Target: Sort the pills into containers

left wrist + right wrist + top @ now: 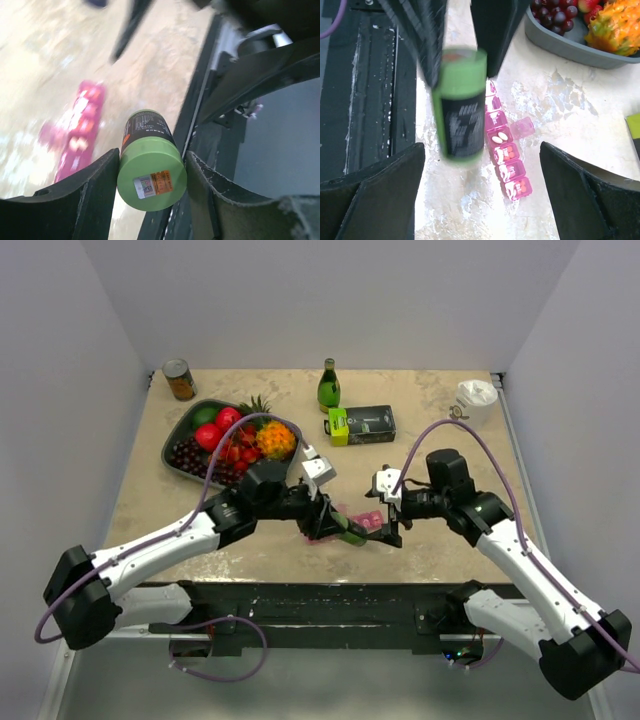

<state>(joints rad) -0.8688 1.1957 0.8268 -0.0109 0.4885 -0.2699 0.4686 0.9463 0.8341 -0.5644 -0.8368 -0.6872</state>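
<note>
The bottle goes to the left in the top view with my left gripper next, then down upright and free, because the tabletop by the fruit tray's near edge is bare.
The containers, a pink pill organiser [509, 159], lie on the table near its front edge. One lid [522, 127] stands open over two white pills [500, 136], and orange pills show in other compartments. My left gripper [151, 175] is shut on a small green bottle [150, 165] with a black label. It holds the bottle above the organiser [80, 130]. My right gripper [481, 146] is open wide. Its fingers stand apart on either side of the blurred bottle [460, 115] and touch nothing. From above, both grippers [335, 525] [390, 530] meet over the organiser [368, 517].
A grey fruit tray [178, 440] sits at the back left, with a can [180, 380] behind it. A green glass bottle [329, 387], a black and green box [360, 425] and a white cup [476, 395] stand further back. The table's front edge [200, 100] is close.
</note>
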